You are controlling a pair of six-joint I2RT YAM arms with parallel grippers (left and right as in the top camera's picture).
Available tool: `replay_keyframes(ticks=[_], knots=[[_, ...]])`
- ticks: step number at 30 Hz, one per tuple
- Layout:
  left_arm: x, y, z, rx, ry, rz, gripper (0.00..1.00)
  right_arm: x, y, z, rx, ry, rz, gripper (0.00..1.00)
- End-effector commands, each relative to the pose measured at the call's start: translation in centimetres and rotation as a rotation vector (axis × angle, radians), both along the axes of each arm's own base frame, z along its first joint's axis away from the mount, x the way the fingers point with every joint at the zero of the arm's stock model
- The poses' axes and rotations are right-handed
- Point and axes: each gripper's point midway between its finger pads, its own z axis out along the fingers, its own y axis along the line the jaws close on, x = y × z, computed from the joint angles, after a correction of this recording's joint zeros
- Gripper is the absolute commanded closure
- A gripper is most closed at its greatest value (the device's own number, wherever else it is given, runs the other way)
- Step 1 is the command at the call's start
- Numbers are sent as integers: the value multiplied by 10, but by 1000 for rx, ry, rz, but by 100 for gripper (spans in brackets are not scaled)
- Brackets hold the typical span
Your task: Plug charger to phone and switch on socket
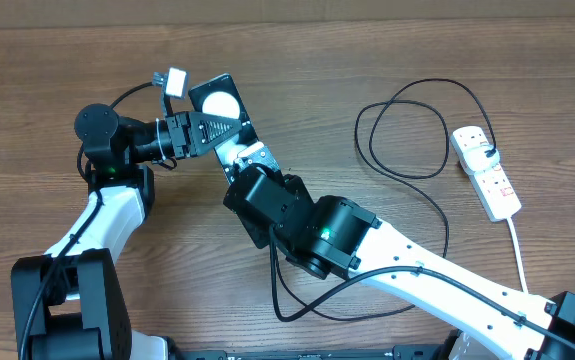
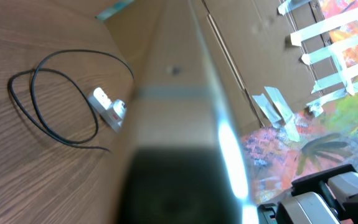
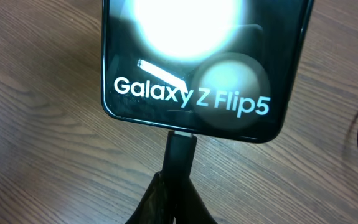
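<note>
I will lower my left gripper toward the tabletop and let go, because the phone is raised. The tabletop is below this gripper and to its right in the overhead view.
The phone [image 1: 219, 100] is a black slab with a glossy face, held off the table at the centre left by my left gripper [image 1: 205, 130], which is shut on its side. In the left wrist view it is a blurred dark edge [image 2: 179, 180]. In the right wrist view its "Galaxy Z Flip5" end [image 3: 194, 62] faces me. My right gripper [image 3: 179, 202] is shut on the charger's black connector [image 3: 180, 155], whose tip meets the phone's end edge. The charger's cable [image 1: 407, 177] loops over to the white socket [image 1: 487, 170] at the right, which also shows in the left wrist view [image 2: 107, 107].
My right arm [image 1: 327, 235] lies across the front middle of the table. The socket's white cord [image 1: 519, 250] runs toward the front right edge. A cardboard wall [image 2: 241, 56] with taped paper stands behind the table.
</note>
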Motion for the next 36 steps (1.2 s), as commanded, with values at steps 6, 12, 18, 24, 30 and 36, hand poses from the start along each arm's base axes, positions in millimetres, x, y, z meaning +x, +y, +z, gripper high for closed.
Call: replay_keyframes(ticks=[6, 12, 18, 24, 30, 36], knots=[[-31, -20, -9, 15, 11, -167, 96, 30, 30, 102, 233, -237, -3, 96], [-31, -20, -12, 12, 46, -167, 96, 32, 25, 106, 224, -239, -20, 96], [-31, -20, -13, 10, 59, -167, 96, 32, 23, 104, 213, -236, -20, 96], [-31, -20, -15, 5, 114, -167, 96, 30, 20, 98, 190, -220, -20, 95], [-30, -19, -15, -6, 215, -164, 96, 28, 17, 92, 168, -206, -19, 88], [-26, -13, -15, -12, 245, -141, 96, 22, 15, 82, 141, -168, 1, 62]])
